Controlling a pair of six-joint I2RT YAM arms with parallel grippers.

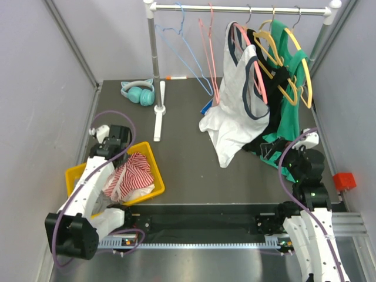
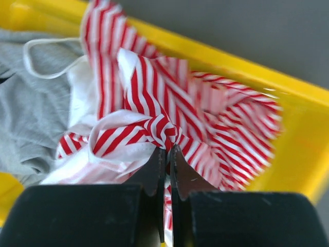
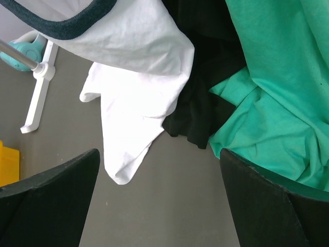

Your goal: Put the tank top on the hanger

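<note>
Roomy bare table is right of my left gripper in the top view, so it should next lift the tank top up and across, then lower and release it.
The red-and-white striped tank top (image 1: pixel 132 173) lies bunched in the yellow bin (image 1: pixel 154 164) at the near left. In the left wrist view my left gripper (image 2: pixel 167 149) is shut on a fold of the tank top (image 2: pixel 154 103), its jaws pressed together on the fabric. The thin salmon-pink hanger (image 1: pixel 208 53) hangs bare from the rail (image 1: pixel 241 9) at the back, to the right of a light blue hanger (image 1: pixel 185 50). My right gripper (image 3: pixel 159 154) stands open by the lower ends of the hanging clothes at the right, nothing between its fingers.
A grey garment (image 2: pixel 31 113) lies in the bin beside the tank top. A white top with navy trim (image 1: pixel 238 106), a black garment (image 3: pixel 200 103) and a green one (image 1: pixel 288 123) hang on the right. Teal headphones (image 1: pixel 139 91) and the rack's foot (image 1: pixel 158 117) sit at the back left.
</note>
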